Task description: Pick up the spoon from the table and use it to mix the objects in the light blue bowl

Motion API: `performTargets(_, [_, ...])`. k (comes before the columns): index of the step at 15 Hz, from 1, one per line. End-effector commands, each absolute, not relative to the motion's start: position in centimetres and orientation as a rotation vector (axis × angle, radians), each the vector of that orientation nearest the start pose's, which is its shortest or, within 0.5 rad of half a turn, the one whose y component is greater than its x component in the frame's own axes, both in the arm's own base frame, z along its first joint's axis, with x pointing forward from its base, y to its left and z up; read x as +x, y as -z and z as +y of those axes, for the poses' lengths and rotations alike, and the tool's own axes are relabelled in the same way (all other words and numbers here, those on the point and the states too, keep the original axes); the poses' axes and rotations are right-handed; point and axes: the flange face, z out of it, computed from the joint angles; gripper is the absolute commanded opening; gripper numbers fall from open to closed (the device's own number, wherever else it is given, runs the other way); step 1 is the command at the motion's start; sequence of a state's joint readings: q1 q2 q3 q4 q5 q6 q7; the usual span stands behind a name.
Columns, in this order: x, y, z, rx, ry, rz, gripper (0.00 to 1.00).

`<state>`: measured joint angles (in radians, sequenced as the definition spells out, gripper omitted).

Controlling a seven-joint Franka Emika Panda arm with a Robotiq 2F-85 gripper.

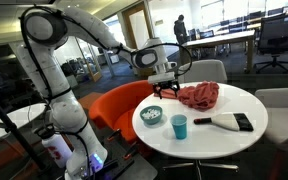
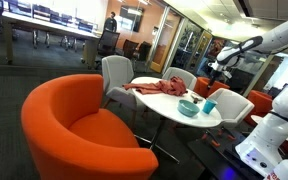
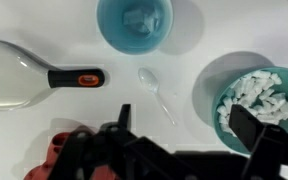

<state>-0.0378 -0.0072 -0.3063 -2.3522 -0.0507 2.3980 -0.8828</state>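
Observation:
My gripper goes down next and turns slightly, and its open fingers come astride the spoon handle's end away from the blue cup, since the spoon lies flat and at an angle.
A small clear spoon lies flat on the round white table, in the wrist view between the light blue bowl and a blue cup. The bowl holds a heap of small whitish pieces. The bowl also shows in both exterior views. My gripper is open and empty, well above the table, with the spoon just beyond its fingertips. In both exterior views the gripper hangs over the table's far side. I cannot make out the spoon in the exterior views.
A bright blue cup stands next to the bowl. A white tool with a black handle lies on the table. A red cloth is heaped near the gripper. Orange and grey chairs surround the table.

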Motion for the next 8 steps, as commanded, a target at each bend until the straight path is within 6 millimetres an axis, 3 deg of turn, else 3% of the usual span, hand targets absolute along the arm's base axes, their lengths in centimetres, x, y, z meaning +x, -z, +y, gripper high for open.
performTargets(1, [51.6, -30.8, -17.1, -3.079, 0.021, -1.009, 1.0])
performTargets(4, [53.6, -27.5, -16.4, -3.054, -0.039, -1.047, 1.0])
performTargets(5, [53.6, -26.8, -16.3, -3.081, -0.11, -0.988, 1.0])
performTargets(6, [52.5, -27.9, -15.9, -3.064, -0.048, -1.002, 1.0])
performTargets(8, [52.7, -26.8, -15.7, -3.055, -0.072, -1.005, 1.0])
